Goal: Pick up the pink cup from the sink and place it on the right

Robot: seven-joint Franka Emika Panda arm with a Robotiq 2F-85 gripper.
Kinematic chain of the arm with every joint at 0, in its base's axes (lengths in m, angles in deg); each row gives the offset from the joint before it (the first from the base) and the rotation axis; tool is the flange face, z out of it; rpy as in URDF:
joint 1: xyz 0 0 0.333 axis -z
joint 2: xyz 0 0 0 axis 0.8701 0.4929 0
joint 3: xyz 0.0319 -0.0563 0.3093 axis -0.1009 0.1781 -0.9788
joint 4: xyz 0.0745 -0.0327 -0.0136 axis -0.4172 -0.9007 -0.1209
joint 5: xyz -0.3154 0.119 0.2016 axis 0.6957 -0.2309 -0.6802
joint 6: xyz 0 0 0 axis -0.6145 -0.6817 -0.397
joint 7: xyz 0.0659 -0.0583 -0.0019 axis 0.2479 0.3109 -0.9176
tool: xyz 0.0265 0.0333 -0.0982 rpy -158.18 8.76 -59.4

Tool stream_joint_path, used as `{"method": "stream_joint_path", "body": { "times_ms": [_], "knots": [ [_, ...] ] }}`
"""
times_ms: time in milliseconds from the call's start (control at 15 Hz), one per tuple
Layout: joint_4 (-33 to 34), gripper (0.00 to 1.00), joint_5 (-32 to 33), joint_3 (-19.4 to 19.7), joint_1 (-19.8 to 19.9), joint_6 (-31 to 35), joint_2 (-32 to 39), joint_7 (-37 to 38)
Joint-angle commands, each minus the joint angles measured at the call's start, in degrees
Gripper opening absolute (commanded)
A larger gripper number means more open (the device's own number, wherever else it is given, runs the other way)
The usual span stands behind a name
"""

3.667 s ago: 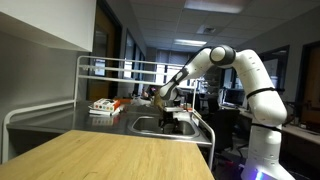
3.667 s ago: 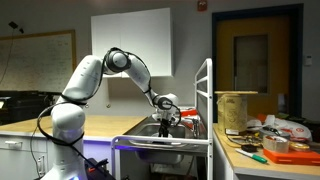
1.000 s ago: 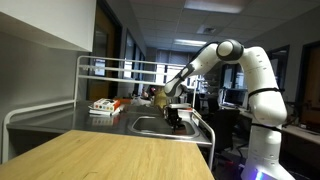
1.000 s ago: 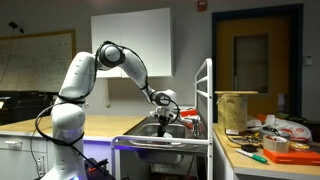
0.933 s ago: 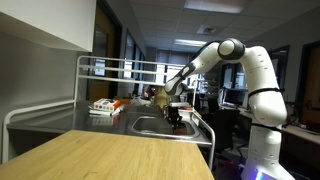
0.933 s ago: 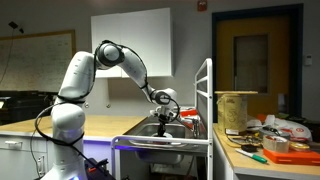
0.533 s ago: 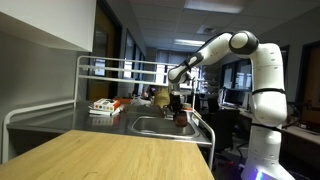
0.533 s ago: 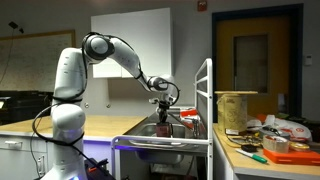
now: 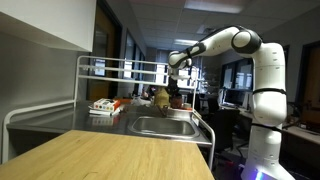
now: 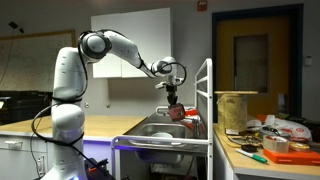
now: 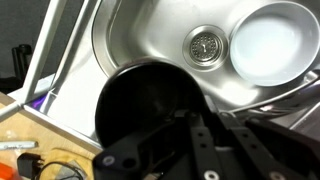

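My gripper next lowers the pink cup [image 10: 177,113] outward onto the steel ledge [image 10: 193,136] beside the basin to release it, since that ledge below and outward is bare.
My gripper [image 10: 172,97] hangs well above the sink [image 10: 158,131], shut on the pink cup [image 10: 177,113], which dangles just under the fingers. In an exterior view from the opposite side, the gripper [image 9: 176,88] holds the cup [image 9: 180,100] over the steel sink [image 9: 160,125]. In the wrist view the cup [image 11: 145,105] shows as a dark round mouth, its rim pinched by the gripper [image 11: 222,125]. Far below lies the sink [image 11: 115,50] with its drain [image 11: 204,45].
A white bowl [image 11: 268,40] lies in the basin beside the drain. A white metal rack frame [image 10: 206,100] stands at the sink's edge, and a cluttered counter [image 10: 265,145] lies beyond it. A wooden tabletop [image 9: 110,155] fills the foreground.
The arm has risen out of the sink over the last second, carrying the pink cup up with it. The gripper has closed on the cup.
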Motion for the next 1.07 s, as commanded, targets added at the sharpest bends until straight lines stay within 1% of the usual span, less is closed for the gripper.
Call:
{"method": "stream_joint_path", "body": {
  "times_ms": [0, 267, 467, 733, 1000],
  "knots": [
    [8.6, 0.06, -2.5, 0.5, 2.2, -1.9, 6.6, -4.7],
    [12.0, 0.06, -6.1, 1.2, 5.2, -1.8, 12.1, -8.1],
    [13.1, 0.06, -7.5, 1.7, 7.2, -1.9, 14.9, -9.6],
    [13.8, 0.06, -7.9, 2.3, 9.0, -1.8, 17.2, -10.4],
    [15.3, 0.06, -8.0, 2.4, 10.1, -2.0, 19.2, -11.0]
  ]
}}
